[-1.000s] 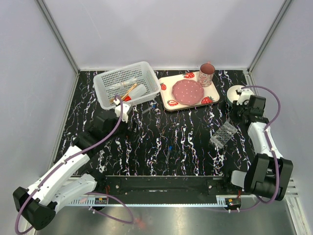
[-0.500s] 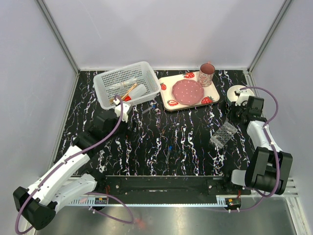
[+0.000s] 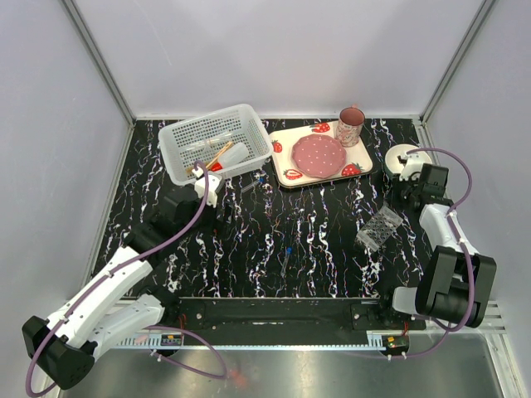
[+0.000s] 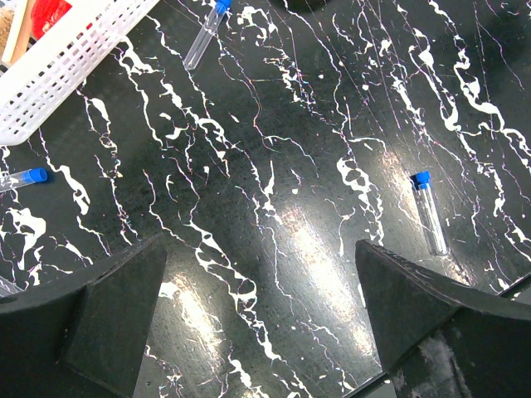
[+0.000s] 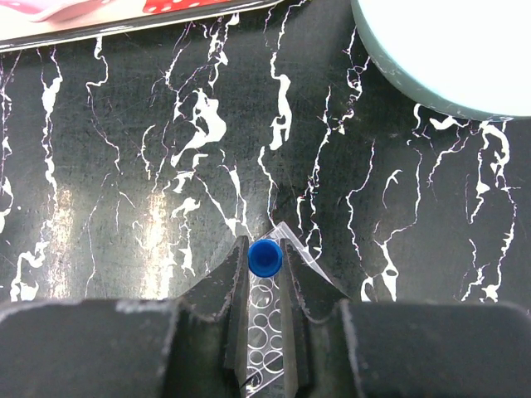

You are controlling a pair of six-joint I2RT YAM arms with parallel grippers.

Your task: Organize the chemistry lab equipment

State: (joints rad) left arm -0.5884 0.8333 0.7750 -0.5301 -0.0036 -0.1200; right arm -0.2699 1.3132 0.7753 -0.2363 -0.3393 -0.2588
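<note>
The far end of the clear grid tube rack [image 5: 267, 330] lies below, so the robot's right gripper needs to lower the upright vial into a hole there and let it go.
My right gripper [image 5: 265, 259] is shut on a tiny blue-capped vial [image 5: 265, 257], held upright between the fingertips. Right under it lies the clear grid tube rack [image 5: 267, 330], which the top view shows as a clear block [image 3: 380, 228] on the black table. My left gripper [image 4: 261, 315] stands open over bare table, nothing between its fingers. Loose blue-capped vials lie on the table: one at the right [image 4: 429, 211], one by the basket [image 4: 205, 33], one at the left edge [image 4: 25, 177]. The white basket [image 3: 187, 133] holds the squeeze bottle [image 3: 234, 154] and the wooden-handled tool [image 3: 220, 152].
A strawberry-print tray [image 3: 286, 174] with a pink plate [image 3: 319, 155] and a mug [image 3: 350, 126] sits at the back. A round white bowl [image 3: 399, 157] stands just behind the right gripper [image 3: 404, 197]. Grey walls close in the table on three sides.
The right wrist has shifted a little downward with the vial in it. The left arm has not moved.
</note>
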